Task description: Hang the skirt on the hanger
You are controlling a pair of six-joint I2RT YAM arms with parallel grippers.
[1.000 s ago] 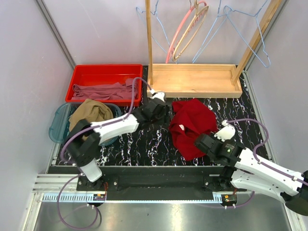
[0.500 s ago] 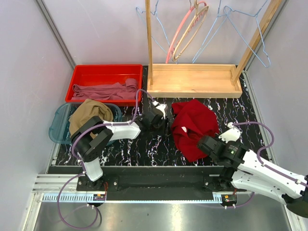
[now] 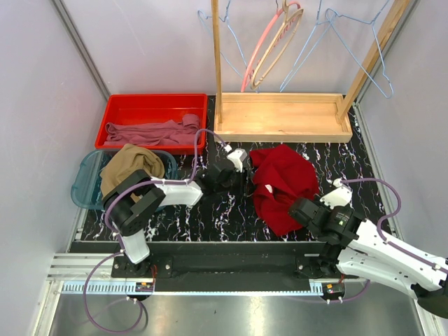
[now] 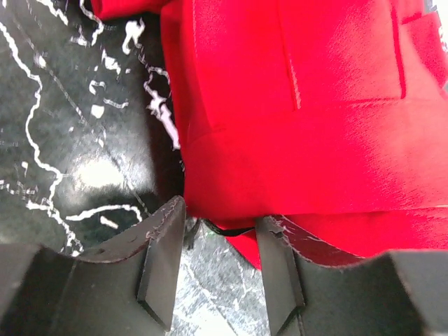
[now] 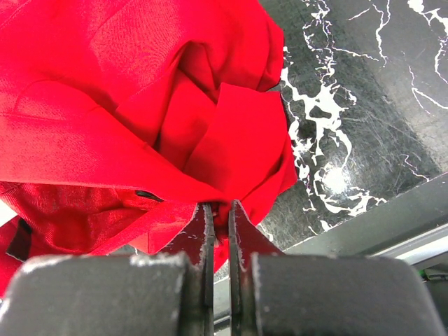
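Next, my right gripper raises the fold it holds, carries it outward, lowers it a little farther from my base and releases, since the red garment (image 3: 290, 175) lies crumpled.
The tan skirt (image 3: 129, 162) lies bunched in a teal basin (image 3: 82, 183) at the left, apart from both grippers. Light-blue wire hangers (image 3: 350, 28) hang on the wooden rack at the back. A dark red garment (image 3: 283, 178) lies crumpled on the black marbled table. My left gripper (image 3: 240, 178) is open at its left edge, and the cloth's edge (image 4: 315, 119) lies just beyond the fingertips (image 4: 162, 238). My right gripper (image 3: 297, 210) is shut on a fold at the red garment's near edge (image 5: 126, 105).
A red tray (image 3: 112, 112) at the back left holds mauve-pink cloth (image 3: 150, 131). The wooden rack base (image 3: 283, 117) stands at the back centre, with a pink hanger (image 3: 269, 38) and a pale wooden hanger (image 3: 278, 43). Grey walls close in on both sides.
My left gripper has swung nearer and lower to the red garment's left edge. My right gripper has shifted slightly toward the near right, still on the red cloth.
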